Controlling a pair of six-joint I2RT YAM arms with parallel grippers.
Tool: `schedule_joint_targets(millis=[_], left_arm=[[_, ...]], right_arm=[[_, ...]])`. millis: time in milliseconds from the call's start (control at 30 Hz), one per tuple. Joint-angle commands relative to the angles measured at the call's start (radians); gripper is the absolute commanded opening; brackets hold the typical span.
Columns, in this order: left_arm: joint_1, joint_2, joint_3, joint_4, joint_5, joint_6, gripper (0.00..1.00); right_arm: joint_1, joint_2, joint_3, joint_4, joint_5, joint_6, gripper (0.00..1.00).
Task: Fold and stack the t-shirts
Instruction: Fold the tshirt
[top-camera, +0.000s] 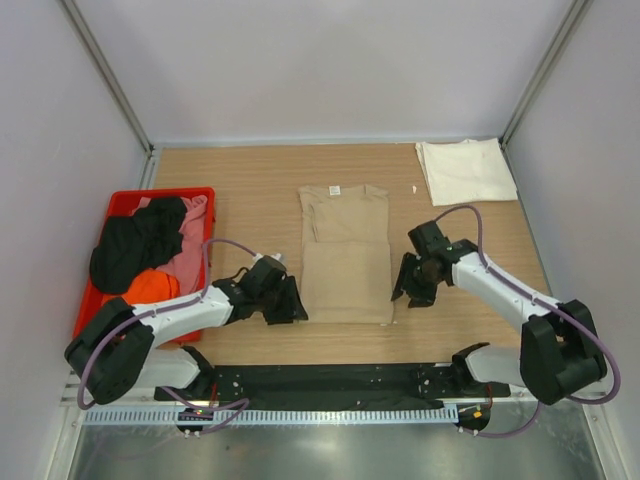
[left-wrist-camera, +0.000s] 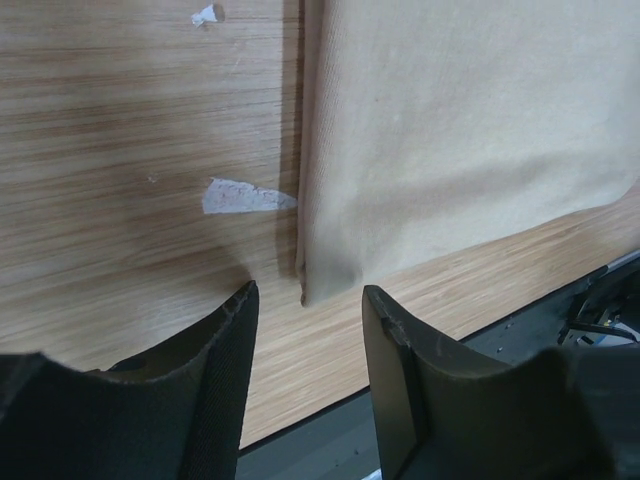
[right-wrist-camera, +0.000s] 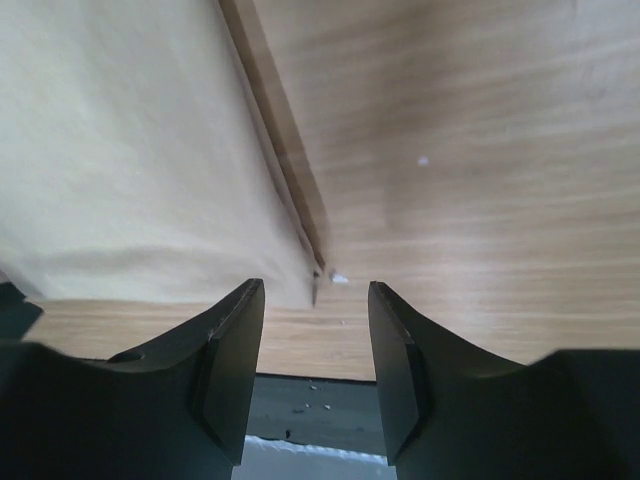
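My right gripper moves down and back onto the t-shirt's near corner (top-camera: 391, 322) (right-wrist-camera: 312, 292) next, since that corner lies below its open fingers and closer to my base.
A tan t-shirt (top-camera: 345, 255) lies flat in the middle of the table, folded into a long rectangle with its collar at the far end. My left gripper (top-camera: 290, 302) is open and empty, just above the table at the shirt's near left corner. The left wrist view shows that corner (left-wrist-camera: 330, 280) between and just beyond the gripper (left-wrist-camera: 305, 300). My right gripper (top-camera: 408, 285) is open and empty at the near right corner. The right wrist view shows the shirt (right-wrist-camera: 130, 150) ahead of the gripper (right-wrist-camera: 315, 295). A folded cream-white t-shirt (top-camera: 465, 170) lies at the back right.
A red bin (top-camera: 160, 193) at the left holds black (top-camera: 135, 245), pink (top-camera: 190, 255) and orange (top-camera: 150, 288) shirts. A black base rail (top-camera: 330, 382) runs along the near edge. White walls enclose the table. A chipped white patch (left-wrist-camera: 240, 197) marks the wood.
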Motion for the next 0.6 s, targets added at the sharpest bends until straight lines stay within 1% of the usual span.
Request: schedule_joint_targets(millis=[0, 233, 400, 567], left_arm=[[-0.002, 0.031, -0.017, 0.056, 0.009, -0.022, 0.47], [-0.002, 0.048, -0.020, 0.073, 0.000, -0.039, 0.38], [-0.004, 0.043, -0.029, 0.077, -0.016, -0.049, 0.32], [-0.005, 0.045, -0.028, 0.082, -0.028, -0.055, 0.29]], right_arm=[[0.070, -0.075, -0.078, 0.013, -0.005, 0.141, 0.52], [0.139, -0.149, -0.188, 0.088, -0.002, 0.233, 0.51], [0.154, -0.181, -0.264, 0.174, -0.028, 0.290, 0.50], [0.159, -0.185, -0.311, 0.235, -0.026, 0.310, 0.50]])
